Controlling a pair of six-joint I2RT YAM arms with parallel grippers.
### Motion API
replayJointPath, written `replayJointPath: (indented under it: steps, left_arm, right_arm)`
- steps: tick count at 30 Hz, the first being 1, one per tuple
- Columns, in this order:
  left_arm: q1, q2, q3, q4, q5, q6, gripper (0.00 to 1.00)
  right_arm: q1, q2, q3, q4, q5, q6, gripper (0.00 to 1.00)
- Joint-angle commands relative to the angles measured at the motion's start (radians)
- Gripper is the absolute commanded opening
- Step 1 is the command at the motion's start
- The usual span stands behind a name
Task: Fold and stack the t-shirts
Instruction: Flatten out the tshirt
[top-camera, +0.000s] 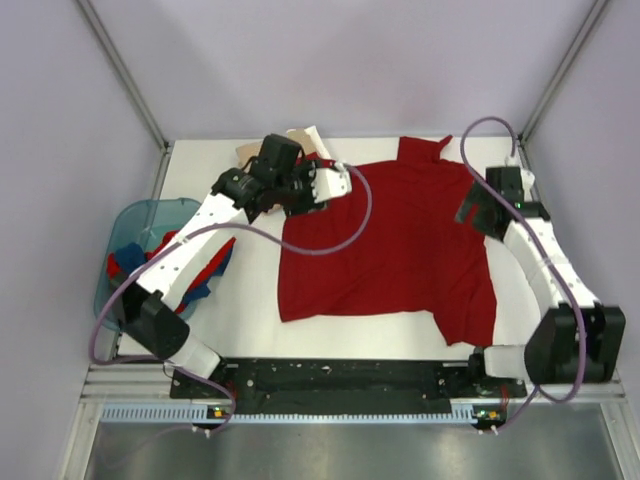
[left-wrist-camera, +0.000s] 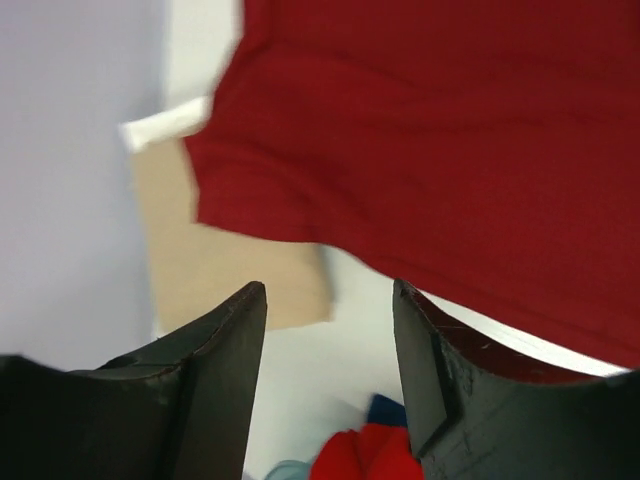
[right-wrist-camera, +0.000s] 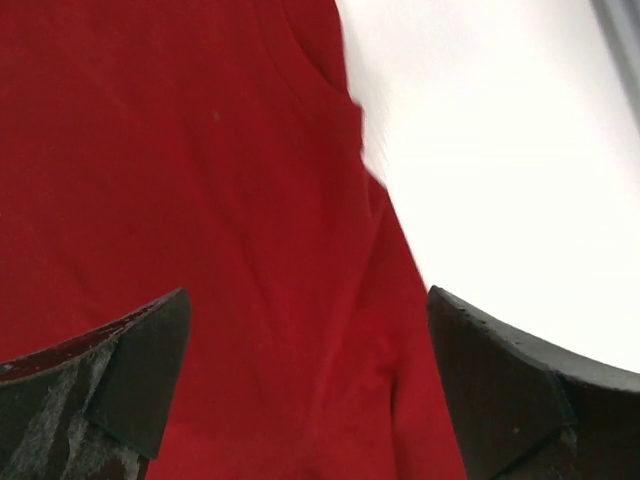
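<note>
I need to move my right gripper back along the shirt's side edge next and down onto the cloth (right-wrist-camera: 200, 180) by its near corner, because a flap sticks out there.
A wide dark red t-shirt (top-camera: 390, 240) lies spread flat on the white table (top-camera: 250, 290). My left gripper (top-camera: 298, 192) hovers at its back left corner, open and empty. In the left wrist view (left-wrist-camera: 328, 330) the shirt's hem corner (left-wrist-camera: 450, 150) lies ahead of the fingers, beside a tan t-shirt (left-wrist-camera: 220, 270). My right gripper (top-camera: 478, 212) is open and empty over the shirt's right side. In the right wrist view (right-wrist-camera: 310, 340) the red cloth (right-wrist-camera: 200, 180) fills the space between the jaws.
A translucent teal tub (top-camera: 125, 235) at the left edge holds red and blue t-shirts (top-camera: 210, 270), also seen low in the left wrist view (left-wrist-camera: 370, 455). Tan and white cloth (top-camera: 305, 140) lies at the back, near the wall. Bare table (right-wrist-camera: 500, 150) lies right of the shirt.
</note>
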Motion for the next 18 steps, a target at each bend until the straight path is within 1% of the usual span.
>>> replayJointPath:
  steps: [1,3,5,6,8,10,13,16,18]
  left_arm:
    - [-0.008,-0.039,-0.190,-0.274,0.210,0.063,0.58]
    - [-0.014,-0.088,-0.308,-0.259,0.212,0.083,0.62]
    - [-0.026,-0.124,-0.411,-0.225,0.218,0.087,0.65]
    - [-0.033,-0.137,-0.455,-0.209,0.220,0.084,0.66]
    - [-0.056,-0.151,-0.530,-0.152,0.204,0.068,0.67]
    - [-0.083,-0.165,-0.601,-0.098,0.181,0.064,0.67]
    - [-0.091,-0.173,-0.690,-0.003,0.142,0.048,0.67]
    - [-0.091,-0.162,-0.759,0.074,0.091,0.031,0.68]
    - [-0.091,-0.150,-0.785,0.086,0.100,0.028,0.68]
  right_arm:
    - [-0.012,-0.237,-0.235,-0.065,-0.021,0.268,0.99]
    - [-0.018,-0.342,-0.360,-0.083,-0.073,0.360,0.98]
    - [-0.018,-0.419,-0.452,-0.100,-0.110,0.450,0.94]
    - [-0.048,-0.436,-0.487,-0.111,-0.114,0.492,0.92]
    - [-0.066,-0.437,-0.527,-0.155,-0.099,0.568,0.89]
    - [-0.107,-0.392,-0.543,-0.192,-0.104,0.616,0.88]
    - [-0.170,-0.269,-0.551,-0.209,-0.116,0.648,0.87]
    - [-0.194,-0.158,-0.549,-0.208,-0.128,0.682,0.85]
    - [-0.196,-0.100,-0.552,-0.206,-0.144,0.708,0.84]
